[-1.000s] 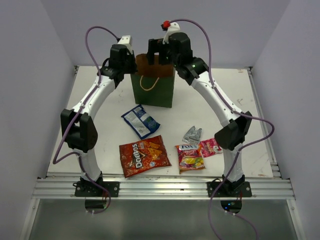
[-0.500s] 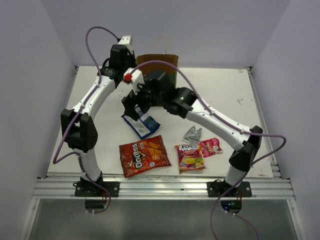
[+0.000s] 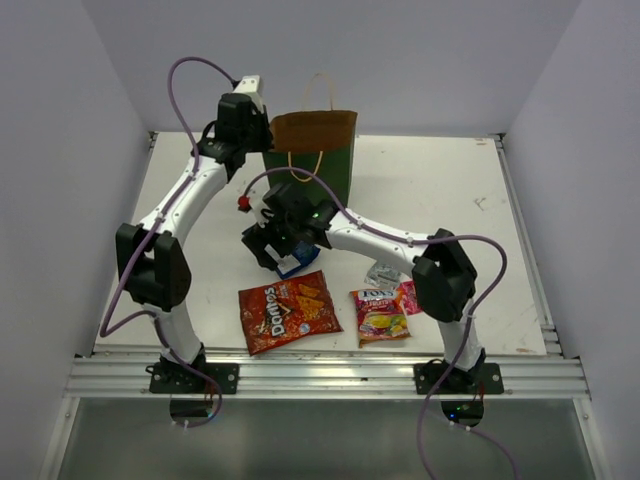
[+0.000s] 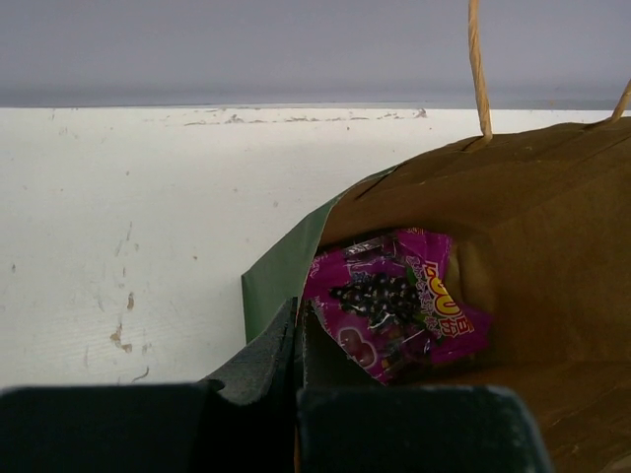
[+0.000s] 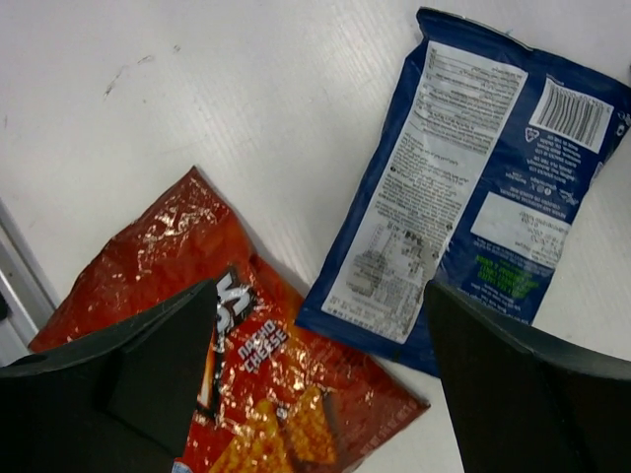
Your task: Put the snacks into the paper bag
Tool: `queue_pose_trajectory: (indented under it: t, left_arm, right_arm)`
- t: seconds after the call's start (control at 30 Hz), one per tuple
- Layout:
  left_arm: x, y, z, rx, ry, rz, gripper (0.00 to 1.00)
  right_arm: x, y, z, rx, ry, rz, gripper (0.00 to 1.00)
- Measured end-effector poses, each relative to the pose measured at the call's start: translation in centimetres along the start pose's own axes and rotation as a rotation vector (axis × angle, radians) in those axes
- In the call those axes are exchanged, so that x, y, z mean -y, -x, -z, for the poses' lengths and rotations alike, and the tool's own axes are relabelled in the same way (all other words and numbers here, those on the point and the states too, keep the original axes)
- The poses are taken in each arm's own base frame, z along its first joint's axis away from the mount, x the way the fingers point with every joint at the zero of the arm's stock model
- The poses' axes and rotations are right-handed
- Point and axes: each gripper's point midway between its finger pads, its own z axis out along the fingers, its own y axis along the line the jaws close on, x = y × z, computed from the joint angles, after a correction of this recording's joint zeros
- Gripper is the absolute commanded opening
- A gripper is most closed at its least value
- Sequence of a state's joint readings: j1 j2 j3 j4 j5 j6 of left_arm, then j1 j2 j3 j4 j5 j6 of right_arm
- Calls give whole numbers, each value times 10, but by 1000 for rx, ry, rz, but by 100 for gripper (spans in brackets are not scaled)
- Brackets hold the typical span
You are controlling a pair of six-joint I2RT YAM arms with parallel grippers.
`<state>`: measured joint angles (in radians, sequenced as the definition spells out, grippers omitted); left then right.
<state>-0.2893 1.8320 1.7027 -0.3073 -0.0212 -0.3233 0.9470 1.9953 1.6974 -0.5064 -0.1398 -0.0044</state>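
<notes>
My right gripper will move down onto the blue-white bag's white-panelled long edge [image 5: 341, 235] and close, because that edge runs between the open fingers in the wrist view.
The dark green paper bag [image 3: 322, 165] stands open at the back of the table. My left gripper [image 3: 252, 128] is shut on its left rim [image 4: 281, 286]. A purple bag [image 4: 394, 301] lies inside on the brown lining. My right gripper [image 3: 280, 245] is open wide and empty, low over the blue-white bag [image 5: 463, 187] and the top edge of the red-orange Doritos bag [image 5: 227, 394]. The Doritos bag also shows in the top view [image 3: 288, 312]. The red-yellow fruit-candy packet [image 3: 380, 314], pink packet [image 3: 408, 297] and silver packet [image 3: 380, 272] lie to the right, partly under my right arm.
The bag's tan cord handle [image 4: 478, 69] stands up over the far rim. The table's back edge meets the wall just behind the bag. A metal rail [image 3: 320, 375] runs along the near edge.
My right arm has swung from above the paper bag down and forward to the blue-white bag. The left gripper has stayed at the bag's rim.
</notes>
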Motion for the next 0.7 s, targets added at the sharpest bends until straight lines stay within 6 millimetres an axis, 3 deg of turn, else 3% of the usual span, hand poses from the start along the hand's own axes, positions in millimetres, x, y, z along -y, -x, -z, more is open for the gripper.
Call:
queue_pose_trajectory:
  t: [0.17, 0.3, 0.4, 0.47, 0.53, 0.57, 0.63, 0.67, 0.7]
  left_arm:
    - [0, -1, 3, -5, 1, -1, 0]
    - [0, -2, 7, -7, 2, -1, 0]
    - [-1, -3, 9, -13, 3, -2, 0]
    - [-1, -3, 9, -13, 3, -2, 0]
    - [0, -3, 9, -13, 3, -2, 0]
    - [0, -3, 9, -13, 3, -2, 0]
    - [-1, -3, 9, -13, 3, -2, 0]
    - [0, -3, 9, -13, 3, -2, 0]
    - [0, -3, 9, -13, 3, -2, 0]
  right_arm:
    - [6, -13, -31, -23, -11, -4, 86]
    - [15, -40, -57, -83, -43, -11, 84]
    - [24, -62, -67, -133, -78, -15, 82]
    - [30, -70, -69, -151, -105, -17, 74]
    - [37, -73, -69, -154, -133, -15, 60]
    - [40, -72, -69, -152, -143, -21, 48]
    - [45, -73, -69, -149, -165, -30, 13]
    - [48, -73, -68, -149, -177, -38, 0]
    - [50, -72, -68, -147, -191, -45, 0]
